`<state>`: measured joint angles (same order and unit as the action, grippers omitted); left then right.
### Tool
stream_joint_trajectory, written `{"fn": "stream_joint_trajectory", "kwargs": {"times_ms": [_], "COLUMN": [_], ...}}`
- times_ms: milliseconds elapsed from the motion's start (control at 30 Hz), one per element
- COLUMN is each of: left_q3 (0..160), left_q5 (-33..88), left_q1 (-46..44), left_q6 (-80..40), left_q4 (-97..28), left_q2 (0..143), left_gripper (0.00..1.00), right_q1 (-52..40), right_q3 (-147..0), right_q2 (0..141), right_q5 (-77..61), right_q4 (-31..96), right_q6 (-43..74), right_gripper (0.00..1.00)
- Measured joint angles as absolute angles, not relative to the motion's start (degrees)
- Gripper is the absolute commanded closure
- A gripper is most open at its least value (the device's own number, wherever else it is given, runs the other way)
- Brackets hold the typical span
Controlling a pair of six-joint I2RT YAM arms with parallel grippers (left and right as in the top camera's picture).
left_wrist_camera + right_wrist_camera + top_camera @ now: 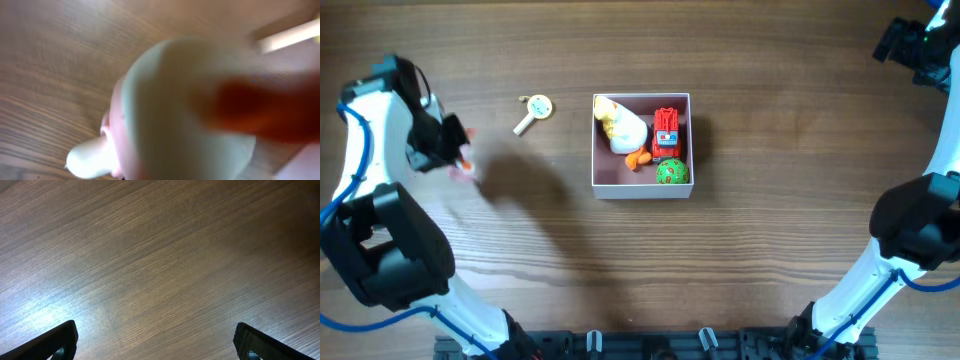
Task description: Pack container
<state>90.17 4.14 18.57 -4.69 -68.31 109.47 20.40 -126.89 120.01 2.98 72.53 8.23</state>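
Note:
I am still holding the toy outside the box, so I will next swing my left gripper outward and across to the container (640,191), over the duck toy (621,128) beside the red truck.
The container (640,191), a square white-walled box with a dusty-pink inside, sits at the table's middle. It holds a white and yellow duck toy (621,128), a red truck (666,130), a green ball (671,172) and a small orange piece (639,158). My left gripper (448,150) is at the far left, raised above the table, shut on a small pink, white and orange toy (465,166). That toy fills the left wrist view (190,115) as a blur. My right gripper (156,340) is open and empty over bare wood at the far right back (918,45).
A yellow and white round toy with a handle (533,110) lies on the table left of the container. The wooden table (790,130) shows around the box. Both arm bases stand at the front edge.

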Motion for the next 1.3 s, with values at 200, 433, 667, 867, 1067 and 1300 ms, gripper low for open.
{"fn": "stream_joint_trajectory", "kwargs": {"times_ms": [200, 433, 667, 867, 1067, 1300], "left_q3": [97.76, 99.35, 99.35, 99.35, 99.31, 99.24], "left_q5": [7.79, 16.27, 18.52, 16.34, 15.03, 14.63], "left_q1": [13.23, 0.80, -17.45, -23.99, -24.47, -24.47], "left_q6": [-4.05, -0.89, 6.37, 8.82, 9.30, 9.82], "left_q4": [-69.91, -65.52, -60.12, -58.57, -61.36, -66.06], "left_q2": [105.69, 102.08, 102.10, 102.39, 105.43, 108.07], "left_gripper": [0.96, 0.91, 0.82, 0.85, 0.81, 0.78], "right_q1": [20.40, 20.40, 20.40, 20.40, 20.40, 20.40], "right_q3": [-126.89, -126.89, -126.89, -126.89, -126.89, -126.89], "right_q2": [120.01, 120.01, 120.01, 120.01, 120.01, 120.01], "right_q5": [2.98, 2.96, 2.98, 2.98, 2.98, 2.98], "right_q4": [72.53, 72.53, 72.53, 72.53, 72.53, 72.53], "right_q6": [8.23, 8.23, 8.23, 8.23, 8.23, 8.23], "right_gripper": [0.00, 0.00, 0.00, 0.00, 0.00, 0.01]}}
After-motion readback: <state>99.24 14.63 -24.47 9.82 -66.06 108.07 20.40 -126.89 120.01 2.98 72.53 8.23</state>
